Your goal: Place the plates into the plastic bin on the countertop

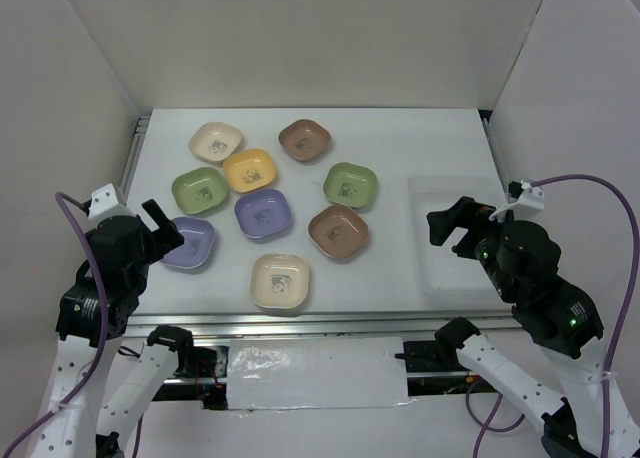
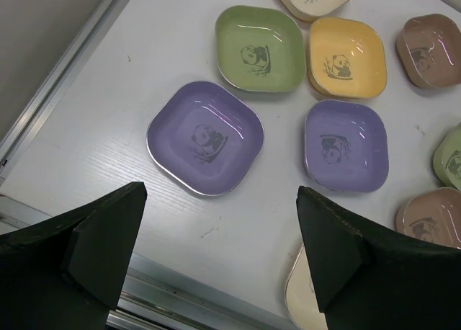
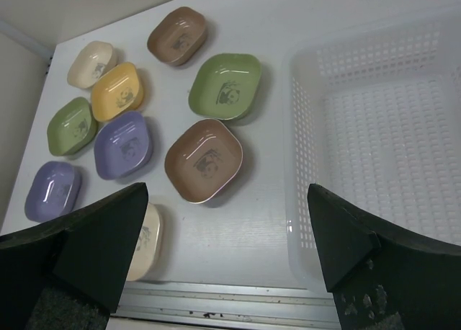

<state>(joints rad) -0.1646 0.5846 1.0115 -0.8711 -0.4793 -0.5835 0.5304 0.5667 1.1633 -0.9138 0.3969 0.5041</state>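
I will next move my right gripper across to the left in the top view and lower it onto the middle lavender plate's rim on the bin side, which has bare countertop beside it.
Several small rounded-square plates lie on the white countertop (image 1: 400,138) left of centre. They include a cream one (image 1: 216,141), a yellow one (image 1: 249,170), two green ones (image 1: 350,185), two brown ones (image 1: 338,230), and two lavender ones (image 1: 263,214). A second cream plate (image 1: 280,280) lies nearest the front. The clear plastic bin (image 1: 416,238) sits at the right and is empty (image 3: 302,128). My left gripper (image 1: 163,230) hovers open above the near lavender plate (image 2: 205,137). My right gripper (image 1: 452,228) hovers open over the bin's left side. Both are empty (image 2: 220,193) (image 3: 227,189).
A metal rail (image 1: 300,323) runs along the front edge and another along the left edge (image 1: 136,148). White walls close in the back and both sides.
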